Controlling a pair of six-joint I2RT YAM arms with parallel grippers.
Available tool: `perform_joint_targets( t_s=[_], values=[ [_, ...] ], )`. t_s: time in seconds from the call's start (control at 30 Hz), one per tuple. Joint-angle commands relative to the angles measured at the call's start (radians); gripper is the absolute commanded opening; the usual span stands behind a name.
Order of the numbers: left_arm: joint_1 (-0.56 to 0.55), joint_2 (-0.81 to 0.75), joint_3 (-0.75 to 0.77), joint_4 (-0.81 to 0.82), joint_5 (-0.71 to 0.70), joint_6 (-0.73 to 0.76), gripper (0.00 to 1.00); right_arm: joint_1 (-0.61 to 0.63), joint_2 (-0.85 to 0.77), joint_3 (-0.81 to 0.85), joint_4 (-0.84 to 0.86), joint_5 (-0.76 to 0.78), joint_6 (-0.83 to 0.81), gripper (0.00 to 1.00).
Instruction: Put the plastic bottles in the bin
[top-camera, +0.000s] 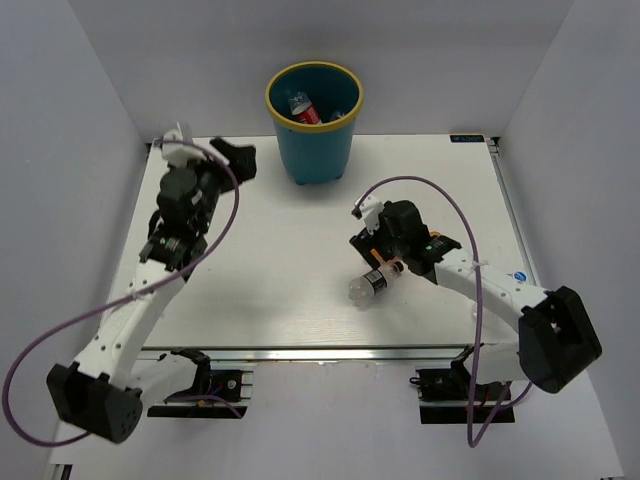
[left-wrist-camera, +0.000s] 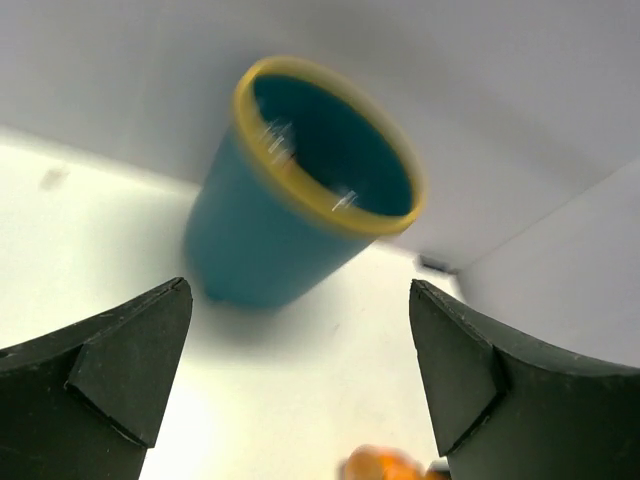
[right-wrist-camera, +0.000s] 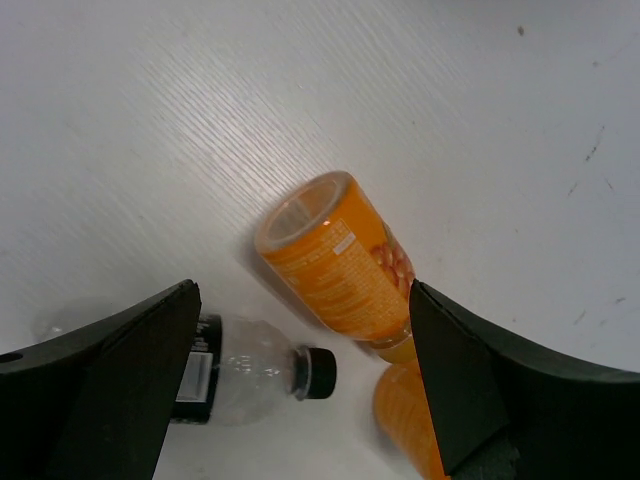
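My right gripper moves down next, with fingers open around the orange bottle's body (top-camera: 376, 257) (right-wrist-camera: 342, 268) beside the black cap, because the bottle lies below their gap.
The teal bin (top-camera: 313, 140) with a yellow rim stands at the back centre. A red-labelled bottle (top-camera: 304, 110) lies inside it, and a clear shape beside that is too small to name. In the right wrist view my open right gripper (right-wrist-camera: 302, 330) hovers over an orange bottle (right-wrist-camera: 340, 265), a clear dark-labelled bottle (right-wrist-camera: 250, 372) with a black cap, and a second orange bottle (right-wrist-camera: 405, 420), all lying on the table. In the top view the clear bottle (top-camera: 366, 286) lies just below my right gripper (top-camera: 374, 256). My left gripper (top-camera: 232, 160) is open and empty, left of the bin (left-wrist-camera: 300, 200).
The white table (top-camera: 300, 300) is walled by white panels at the back and both sides. A blurred orange shape (left-wrist-camera: 385, 465) shows at the bottom edge of the left wrist view. Purple cables loop off both arms.
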Motion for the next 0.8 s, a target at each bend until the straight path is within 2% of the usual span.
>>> perform_joint_targets(
  t_s=[0.0,0.13,0.33,0.5,0.6,0.77],
  values=[
    [0.001,-0.109,-0.228,-0.007,-0.104,-0.056,0.98,-0.02,0.049,0.07,-0.073,0.075,-0.172,0.89],
    [0.001,-0.242,-0.392,-0.092,-0.236,-0.122,0.98,-0.058,0.156,0.124,-0.085,0.033,-0.319,0.89],
    [0.001,-0.292,-0.447,-0.212,-0.38,-0.136,0.98,-0.111,0.308,0.237,-0.179,-0.047,-0.373,0.89],
    [0.003,-0.321,-0.462,-0.212,-0.423,-0.15,0.98,-0.138,0.426,0.282,-0.209,-0.078,-0.347,0.89],
    [0.003,-0.336,-0.486,-0.191,-0.438,-0.151,0.98,-0.148,0.487,0.326,-0.24,-0.125,-0.324,0.79],
    [0.003,-0.336,-0.488,-0.212,-0.493,-0.162,0.98,-0.152,0.561,0.435,-0.249,-0.092,-0.262,0.63]
  ],
)
